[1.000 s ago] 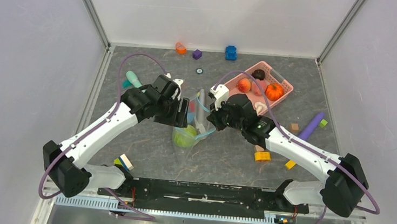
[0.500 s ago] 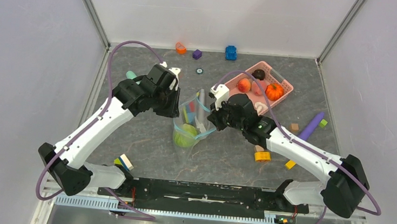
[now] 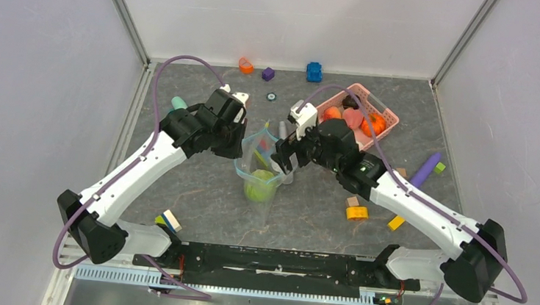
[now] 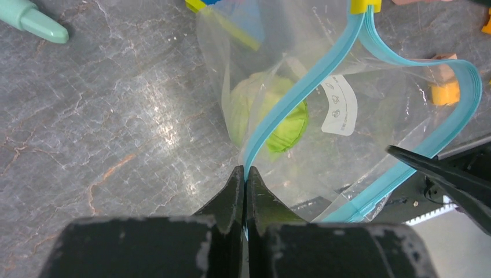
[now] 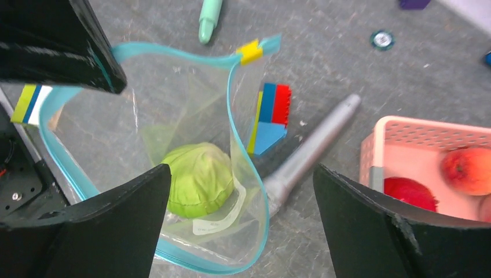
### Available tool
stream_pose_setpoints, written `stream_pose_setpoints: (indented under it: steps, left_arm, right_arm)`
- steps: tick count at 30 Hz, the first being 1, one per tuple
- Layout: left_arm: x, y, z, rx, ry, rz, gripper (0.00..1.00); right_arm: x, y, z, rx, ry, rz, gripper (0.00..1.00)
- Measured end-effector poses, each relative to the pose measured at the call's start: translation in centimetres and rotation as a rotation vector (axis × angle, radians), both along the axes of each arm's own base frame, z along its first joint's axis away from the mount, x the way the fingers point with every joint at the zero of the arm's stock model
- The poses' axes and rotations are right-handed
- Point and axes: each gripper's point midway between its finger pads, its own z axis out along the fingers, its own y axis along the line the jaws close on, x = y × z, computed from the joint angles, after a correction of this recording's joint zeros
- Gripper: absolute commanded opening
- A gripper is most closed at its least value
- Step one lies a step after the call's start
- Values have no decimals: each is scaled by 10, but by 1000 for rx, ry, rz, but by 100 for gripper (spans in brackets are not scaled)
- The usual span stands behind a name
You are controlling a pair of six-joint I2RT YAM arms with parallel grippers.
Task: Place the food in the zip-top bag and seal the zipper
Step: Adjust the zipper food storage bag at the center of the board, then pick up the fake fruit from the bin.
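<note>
I need to move my right gripper from the bag's opening across over the pink basket next, then lower it to the red fruit [image 5: 410,193].
The zip-top bag [image 3: 258,168] stands upright in the middle of the table with its mouth spread open, and a green ball [image 3: 259,188] of the food lies inside. My left gripper [image 4: 245,174] is shut on the teal zipper [image 4: 301,87] at the bag's left rim. My right gripper [image 5: 241,168] hangs open over the mouth, holding nothing. From the right wrist I see the ball [image 5: 194,179] through the clear bag [image 5: 173,98] and a yellow slider [image 5: 250,51] on the zipper. More food sits in the pink basket [image 3: 390,117]: an orange pumpkin [image 3: 374,123], a pink piece [image 3: 352,118] and a dark brown one [image 3: 350,100].
A grey stick [image 5: 312,147] lies just right of the bag, and a striped block [image 5: 272,113] just behind the bag. Orange [image 3: 246,65], purple [image 3: 268,73] and blue [image 3: 314,71] blocks sit at the back. A mint stick [image 3: 179,103] lies left; a purple stick [image 3: 422,173] and yellow blocks [image 3: 356,212] lie right.
My left gripper moved to the bag's left rim and closed on the zipper. My right gripper let go of the bag's right edge, opened wide and shifted up and back.
</note>
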Motion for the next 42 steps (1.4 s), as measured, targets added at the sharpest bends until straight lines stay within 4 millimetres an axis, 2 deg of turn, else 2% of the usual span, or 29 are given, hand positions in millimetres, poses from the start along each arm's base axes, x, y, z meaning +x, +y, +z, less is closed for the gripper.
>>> stream_pose_setpoints:
  steps: [3, 7, 10, 13, 17, 22, 26, 29, 35, 42]
  left_arm:
    - [6, 0, -4, 2, -25, 9, 2]
    - [9, -1, -8, -2, -42, 4, 2]
    - [13, -1, -6, -2, -67, 4, 2]
    - [12, 2, -6, -7, -89, 10, 2]
    - [5, 4, -4, -39, -117, 3, 2]
    - [2, 0, 2, -89, -148, -31, 2]
    - [2, -2, 2, -103, -161, -41, 2]
    - [1, -5, 2, -115, -161, -50, 2]
    - [1, -8, 2, -130, -159, -62, 2]
    - [0, -12, 2, -145, -156, -75, 2]
  right_arm:
    - [8, -6, 23, 19, -57, -37, 98]
    - [29, -34, 59, 58, -138, -165, 98]
    - [52, -60, 74, 83, -146, -280, 98]
    - [85, -96, 71, 85, -105, -436, 98]
    - [122, -128, 36, 32, 3, -585, 98]
    - [154, -143, -33, -49, 201, -693, 98]
    - [167, -152, -74, -98, 304, -769, 98]
    - [168, -156, -98, -131, 357, -814, 98]
    - [168, -155, -129, -151, 430, -845, 98]
    - [163, -153, -148, -155, 483, -859, 98]
